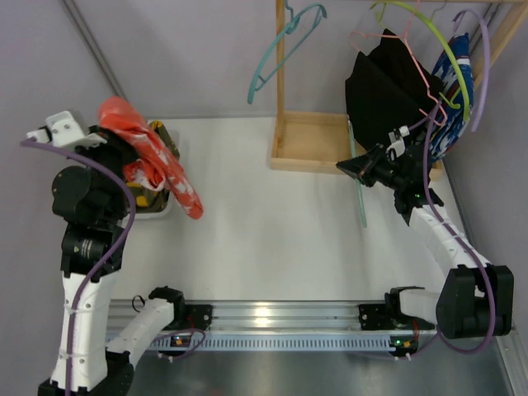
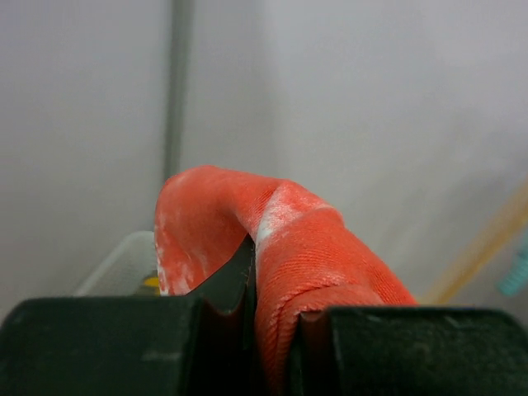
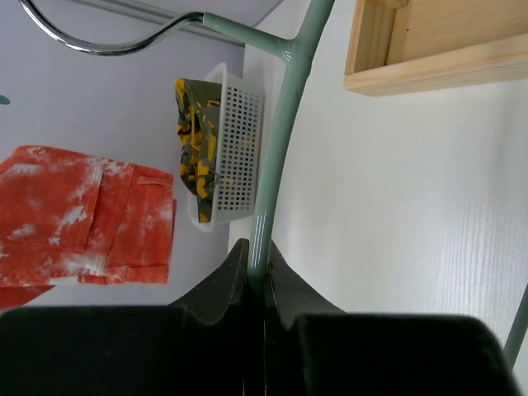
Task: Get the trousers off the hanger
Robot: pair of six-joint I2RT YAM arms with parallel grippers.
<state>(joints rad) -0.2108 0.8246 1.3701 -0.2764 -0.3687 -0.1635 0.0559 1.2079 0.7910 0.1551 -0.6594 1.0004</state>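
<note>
The left gripper turns and lowers to the white basket [image 1: 155, 206] below it next and releases the fold, as the pale green hanger [image 1: 362, 206] is already bare.
My left gripper [image 1: 107, 136] [image 2: 272, 307] is raised at the left and shut on a fold of the red-orange trousers [image 1: 169, 173] [image 2: 318, 247], which have white marks and hang down over the basket. Camouflage trousers [image 1: 162, 142] [image 3: 195, 136] lie in the white basket [image 1: 155, 206] [image 3: 238, 157]. My right gripper [image 1: 346, 167] [image 3: 257, 268] is shut on the bar of a bare pale green hanger [image 1: 362, 206] [image 3: 285, 124]. Black trousers [image 1: 381, 87] hang on a pink hanger on the rail behind it. In the right wrist view the red-orange trousers [image 3: 82, 214] show at the left.
A wooden rack base [image 1: 307, 142] [image 3: 429, 45] stands at the back centre-right, with its post rising from it. A teal hanger [image 1: 285, 45], a yellow-green one [image 1: 450, 58] and a lilac one [image 1: 485, 74] hang on the rail, beside a blue garment [image 1: 455, 107].
</note>
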